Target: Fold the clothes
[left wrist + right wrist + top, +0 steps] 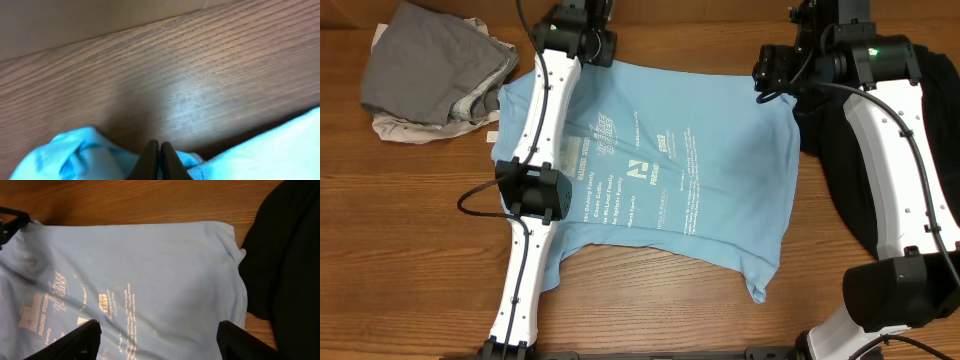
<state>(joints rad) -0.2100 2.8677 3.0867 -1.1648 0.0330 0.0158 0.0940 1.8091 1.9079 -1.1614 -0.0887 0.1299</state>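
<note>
The shirt still lies spread flat, so the pinched fold goes back onto the white print by the shirt's near edge [597,194] next. My left gripper releases it there.
The light-blue T-shirt [660,170] is spread out in the middle of the wooden table, its far left edge lifted by my left gripper and its white and pink print facing up. At the shirt's far left edge, my left gripper [582,48] [159,146] is shut, and bunched blue fabric [80,155] sits on both sides of its fingers. My right gripper [775,72] [159,326] hovers open over the shirt's far right part [165,270], with nothing between its fingers. The black garment [820,130] [290,255] lies to the right of the shirt, partly under the right arm.
A pile of grey and pale clothes [435,65] sits at the far left corner. The left arm [535,190] lies across the shirt's left side. Bare wood [650,300] shows along the near edge.
</note>
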